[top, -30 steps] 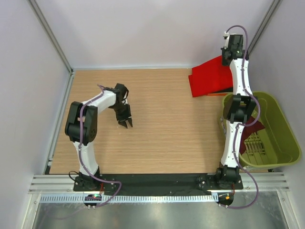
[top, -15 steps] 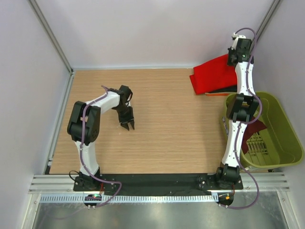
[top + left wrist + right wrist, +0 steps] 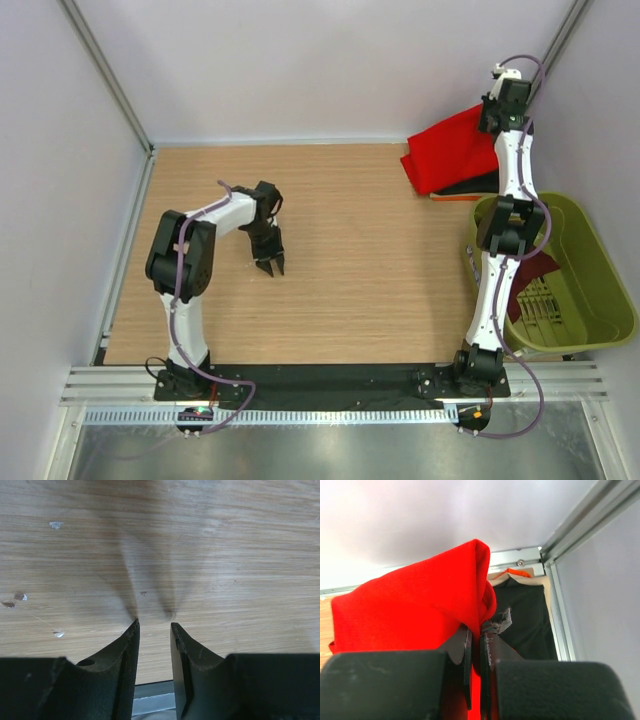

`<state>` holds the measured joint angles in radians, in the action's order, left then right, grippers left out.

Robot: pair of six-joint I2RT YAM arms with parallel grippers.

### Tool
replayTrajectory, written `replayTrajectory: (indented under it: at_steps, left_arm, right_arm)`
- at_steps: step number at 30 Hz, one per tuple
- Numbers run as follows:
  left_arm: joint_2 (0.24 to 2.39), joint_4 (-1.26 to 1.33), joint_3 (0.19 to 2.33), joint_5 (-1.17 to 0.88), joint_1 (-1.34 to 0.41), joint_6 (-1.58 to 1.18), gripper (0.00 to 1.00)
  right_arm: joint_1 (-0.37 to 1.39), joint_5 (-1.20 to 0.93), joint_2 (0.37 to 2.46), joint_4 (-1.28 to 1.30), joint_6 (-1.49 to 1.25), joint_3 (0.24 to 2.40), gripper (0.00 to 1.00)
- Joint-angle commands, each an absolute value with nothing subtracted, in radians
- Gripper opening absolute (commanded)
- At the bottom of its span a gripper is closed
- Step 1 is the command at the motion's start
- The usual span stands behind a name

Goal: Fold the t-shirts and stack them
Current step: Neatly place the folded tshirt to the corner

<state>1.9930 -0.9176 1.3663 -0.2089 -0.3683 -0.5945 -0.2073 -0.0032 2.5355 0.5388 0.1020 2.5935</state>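
Observation:
The robot's right gripper next has to ease to the right in the top view over the black t-shirt (image 3: 525, 615) to let go of the red fold, since red cloth hangs over its other side.
The bright red t-shirt (image 3: 448, 155) hangs folded at the table's far right corner, pinched at its edge by my right gripper (image 3: 492, 127). The right wrist view shows the red t-shirt (image 3: 415, 605) clamped in that shut right gripper (image 3: 481, 630). A black t-shirt (image 3: 525, 615) lies flat under and beyond it, showing as a dark strip (image 3: 470, 187) from above. A dark maroon t-shirt (image 3: 535, 270) lies in the basket. My left gripper (image 3: 272, 266) hovers low over bare wood on the table's left half. Its jaws (image 3: 153, 625) are slightly apart with nothing between them.
An olive-green basket (image 3: 590, 290) stands off the table's right edge beside the right arm. A bit of orange cloth (image 3: 440, 197) peeks from under the black shirt. White walls and metal frame posts close in the back and sides.
The right gripper has carried the red t-shirt's edge farther back and right into the corner. The left gripper has drifted slightly right and nearer, its jaws opening.

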Motion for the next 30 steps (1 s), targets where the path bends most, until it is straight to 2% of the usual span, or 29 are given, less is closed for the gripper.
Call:
replayTrajectory:
  at_steps: [1, 3, 16, 19, 30]
  left_arm:
    - [2.009, -0.937, 1.408, -0.204, -0.371, -0.595, 0.32]
    - [2.01, -0.937, 1.407, -0.204, -0.373, -0.595, 0.32]
    - [2.036, -0.95, 1.434, -0.204, -0.374, -0.597, 0.32]
    - [2.034, -0.948, 1.431, -0.201, -0.376, -0.597, 0.31]
    - [2.031, -0.96, 1.43, -0.184, -0.377, -0.597, 0.31]
  right_arm:
    - [-0.245, 0.044, 2.41, 0.482, 0.092, 2.565, 0.01]
    - [-0.255, 0.058, 2.39, 0.465, 0.086, 2.505, 0.01]
    - [-0.284, 0.054, 2.378, 0.396, 0.061, 2.49, 0.01]
    - [-0.288, 0.054, 2.414, 0.413, 0.046, 2.542, 0.01]
    - [-0.31, 0.092, 2.477, 0.348, -0.063, 2.481, 0.02]
